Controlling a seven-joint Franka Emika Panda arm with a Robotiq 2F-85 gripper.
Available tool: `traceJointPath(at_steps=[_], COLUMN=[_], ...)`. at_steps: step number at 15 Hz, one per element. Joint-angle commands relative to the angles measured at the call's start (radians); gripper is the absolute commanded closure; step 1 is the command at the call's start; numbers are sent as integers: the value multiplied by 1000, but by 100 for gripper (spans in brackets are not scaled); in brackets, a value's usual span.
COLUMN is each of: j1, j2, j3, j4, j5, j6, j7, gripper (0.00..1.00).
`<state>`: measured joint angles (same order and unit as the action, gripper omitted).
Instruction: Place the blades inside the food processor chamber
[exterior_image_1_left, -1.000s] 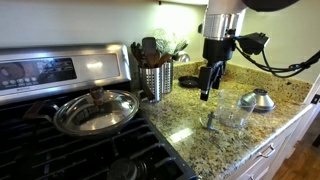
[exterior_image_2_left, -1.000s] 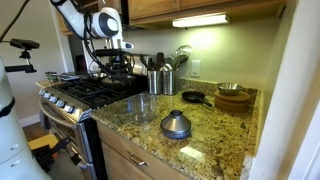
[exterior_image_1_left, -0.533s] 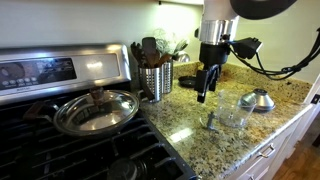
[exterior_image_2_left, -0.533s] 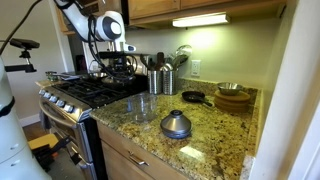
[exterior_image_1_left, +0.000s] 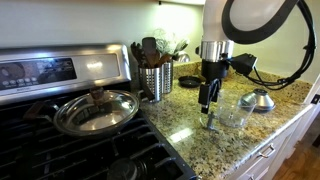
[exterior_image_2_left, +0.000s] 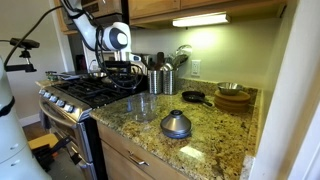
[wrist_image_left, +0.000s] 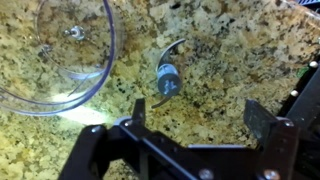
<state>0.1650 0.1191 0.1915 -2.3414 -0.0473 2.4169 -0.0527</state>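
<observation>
My gripper is above the stem of the blades, and the stem is off-centre toward the chamber (wrist_image_left: 62, 55). My gripper needs to move down and slightly that way next, until its fingers are on both sides of the stem's top.
The blades (wrist_image_left: 165, 78), a small grey shaft with curved blades at its base, stand upright on the granite counter; they also show in an exterior view (exterior_image_1_left: 210, 122). The clear food processor chamber (wrist_image_left: 62, 55) sits right beside them, empty, and shows in both exterior views (exterior_image_1_left: 234, 110) (exterior_image_2_left: 141, 107). My gripper (wrist_image_left: 197, 115) is open and empty. It hangs just above the blades (exterior_image_1_left: 207, 102), with the blades slightly off its centre toward the chamber.
A grey dome-shaped piece (exterior_image_1_left: 258, 100) (exterior_image_2_left: 176, 124) sits on the counter near the chamber. A steel utensil holder (exterior_image_1_left: 155, 82) stands by the stove. A lidded pan (exterior_image_1_left: 96, 110) rests on the burners. Bowls (exterior_image_2_left: 233, 96) and a small skillet (exterior_image_2_left: 192, 97) sit further along the counter.
My gripper has come down toward the blades and shifted slightly along the counter. The blades and the chamber have not moved.
</observation>
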Motion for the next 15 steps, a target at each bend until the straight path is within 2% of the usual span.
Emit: traceJointPath(at_steps=[1, 3, 4, 5, 7, 14, 15], j1=[-15, -19, -20, -21, -21, -22, -22], j2=[41, 54, 57, 59, 58, 50, 50], j3=[-16, -15, -13, -11, -11, -15, -16], j4=[6, 4, 3, 2, 0, -9, -9], j5=[26, 40, 48, 56, 65, 66, 65], j6=[40, 46, 48, 50, 50, 50, 50], j7=[-58, -75, -82, -94, -101, -94, -92], gripper=[0, 0, 15, 26, 42, 87, 89])
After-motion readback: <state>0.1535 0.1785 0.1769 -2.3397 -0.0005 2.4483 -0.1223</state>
